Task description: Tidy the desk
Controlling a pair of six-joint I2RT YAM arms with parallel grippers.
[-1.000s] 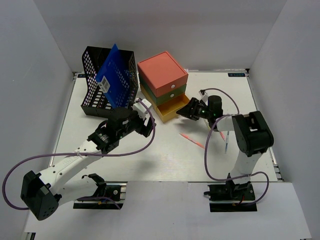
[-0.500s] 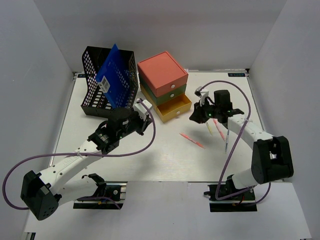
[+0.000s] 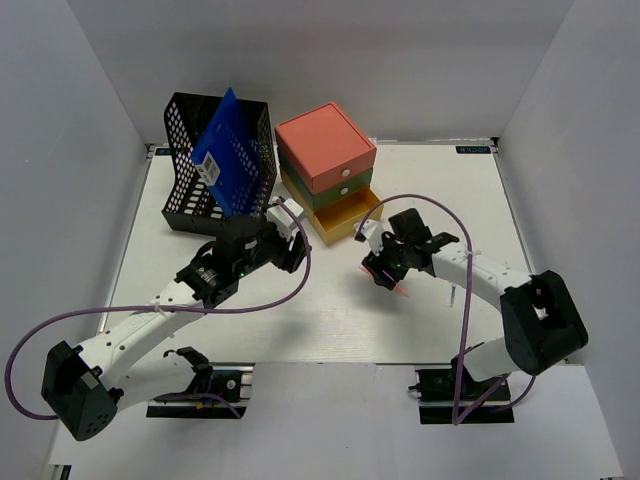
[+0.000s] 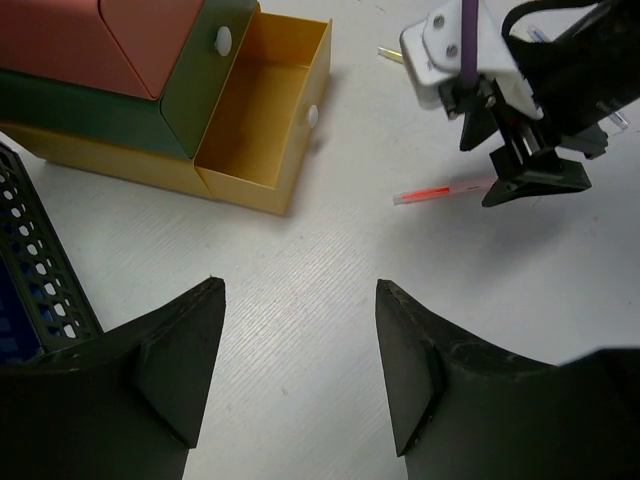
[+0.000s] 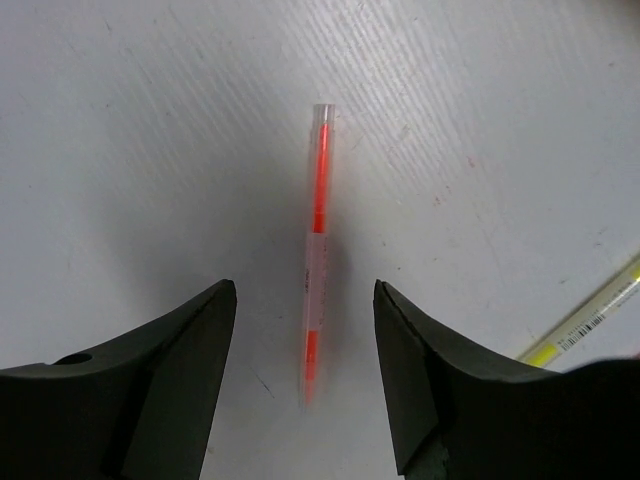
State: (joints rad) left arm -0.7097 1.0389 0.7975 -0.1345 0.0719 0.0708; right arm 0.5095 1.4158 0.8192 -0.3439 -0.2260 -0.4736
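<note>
I will lower my right gripper around the red pen's pale label [image 5: 315, 288] next and close, because the label is below the gripper and lined up between its open fingers.
The white desk [image 3: 330, 315] holds a red pen [image 5: 316, 250], which lies flat and also shows in the left wrist view [image 4: 440, 190]. My right gripper [image 5: 302, 295] is open and hovers just above the pen, one finger on each side, not touching it. From above, this gripper [image 3: 378, 268] covers most of the pen. My left gripper [image 4: 300, 290] is open and empty over bare desk, in front of the drawer box [image 3: 325, 150]; from above it [image 3: 288, 250] sits left of the right gripper.
The box's bottom yellow drawer [image 4: 265, 110] stands open and looks empty. A black mesh organiser [image 3: 190, 180] with a blue folder [image 3: 230, 150] stands at the back left. A yellow pen [image 5: 590, 315] lies right of the red one.
My right gripper left the open yellow drawer, swung out to the right, then came back left and forward over the red pen. The left arm has not moved.
</note>
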